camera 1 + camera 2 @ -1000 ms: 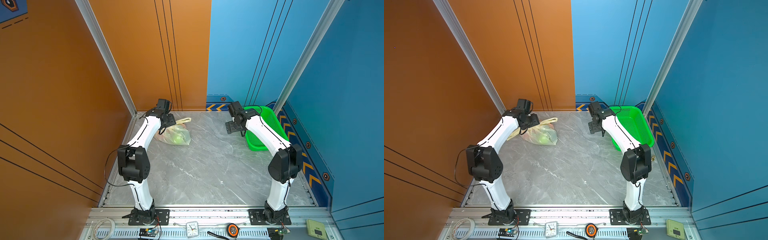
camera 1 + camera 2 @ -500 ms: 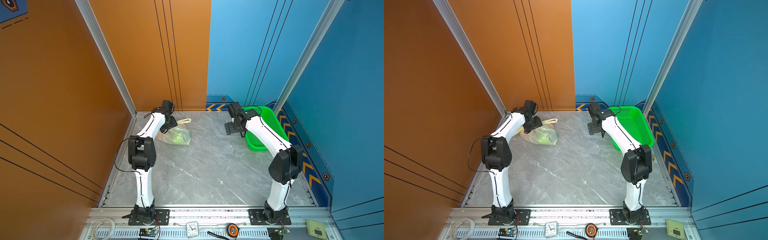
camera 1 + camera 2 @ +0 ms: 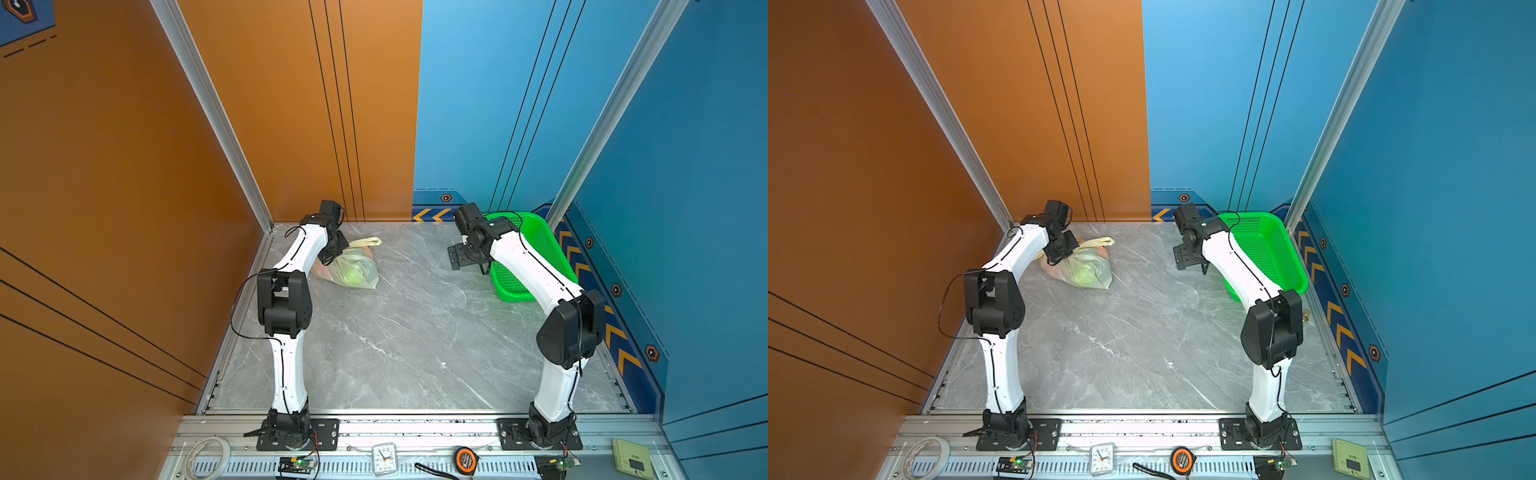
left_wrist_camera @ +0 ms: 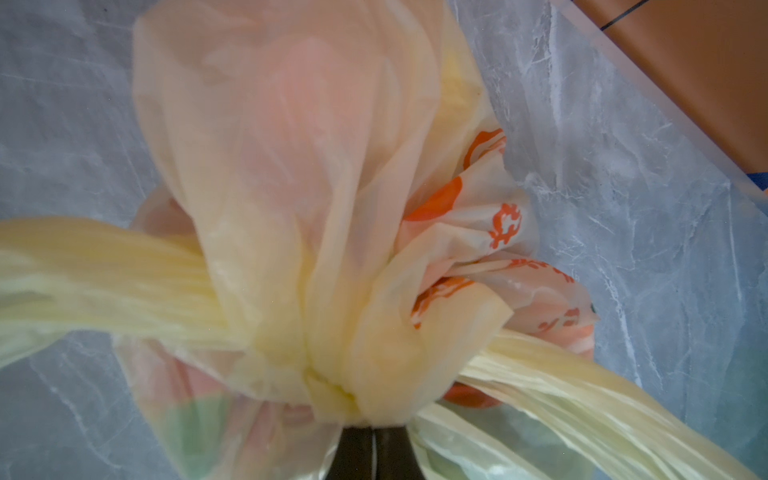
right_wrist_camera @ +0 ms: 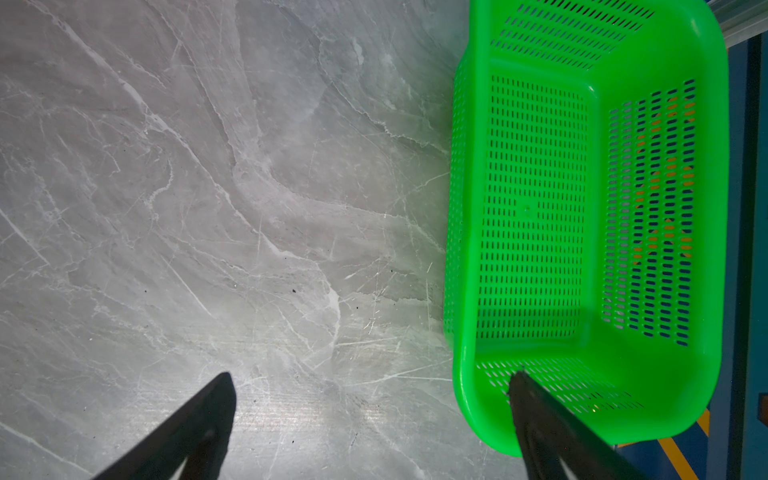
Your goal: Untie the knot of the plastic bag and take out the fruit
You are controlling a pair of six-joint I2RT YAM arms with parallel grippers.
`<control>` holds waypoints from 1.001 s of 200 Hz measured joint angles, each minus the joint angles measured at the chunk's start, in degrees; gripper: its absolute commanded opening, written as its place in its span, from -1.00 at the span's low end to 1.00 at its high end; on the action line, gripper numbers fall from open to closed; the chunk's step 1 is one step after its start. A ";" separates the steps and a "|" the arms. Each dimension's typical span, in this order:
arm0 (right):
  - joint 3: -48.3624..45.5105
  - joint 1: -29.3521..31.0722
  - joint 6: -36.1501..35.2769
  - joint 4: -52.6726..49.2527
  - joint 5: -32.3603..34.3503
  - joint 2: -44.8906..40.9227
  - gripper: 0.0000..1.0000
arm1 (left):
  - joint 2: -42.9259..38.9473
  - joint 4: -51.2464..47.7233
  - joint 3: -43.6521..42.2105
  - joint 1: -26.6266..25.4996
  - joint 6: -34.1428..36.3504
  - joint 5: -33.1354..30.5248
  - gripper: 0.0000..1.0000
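Note:
The knot (image 4: pixel 345 374) will next be pulled back toward my base and to the right by my left gripper, clear of the orange panel at the table's far edge, and released on the bare middle of the table.
The plastic bag (image 3: pixel 353 270) (image 3: pixel 1088 270) lies at the table's back left, with one cream loop handle (image 3: pixel 365 242) stretched out behind it. A green round fruit (image 3: pixel 351 274) (image 3: pixel 1084 274) and a pink one (image 4: pixel 307 104) show through the thin plastic. My left gripper (image 3: pixel 332 253) (image 3: pixel 1061 249) (image 4: pixel 374 432) is down at the bag's left end. It is shut on the knot (image 4: pixel 345 374), and that lump covers its fingertips. My right gripper (image 3: pixel 459 257) (image 3: pixel 1183 259) (image 5: pixel 370 378) hangs open and empty over the table beside the basket.
A green perforated basket (image 3: pixel 536 249) (image 3: pixel 1266 245) (image 5: pixel 465 208) stands empty at the back right against the blue wall. The orange wall runs close behind and to the left of the bag. A clock (image 3: pixel 384 457), a tape measure (image 3: pixel 465 459) and a tape roll (image 3: pixel 208 457) lie on the front rail.
My left arm shifted its elbow and reached in at the bag, and its gripper went from open to shut on the knot. The right arm has not moved.

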 measured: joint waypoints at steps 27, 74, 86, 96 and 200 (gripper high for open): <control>0.00 0.61 0.04 -0.79 0.07 -0.02 1.00 | -2.99 1.36 -4.42 -0.48 -1.81 1.16 -1.00; -3.52 1.03 -0.20 -0.70 0.04 -2.93 1.00 | -7.91 1.29 -11.65 -5.60 -6.32 1.27 -1.00; -5.77 1.01 -0.31 -0.74 -0.11 -4.94 1.00 | -9.27 1.20 -13.46 -8.15 -8.17 1.07 -1.00; -7.37 0.90 -0.31 -0.76 -0.55 -6.58 1.00 | -10.32 1.09 -14.82 -10.29 -9.88 0.96 -1.00; -26.97 -4.98 -0.17 1.29 -9.44 -26.40 1.00 | -16.81 0.42 -21.35 -34.77 -34.16 -4.24 -1.00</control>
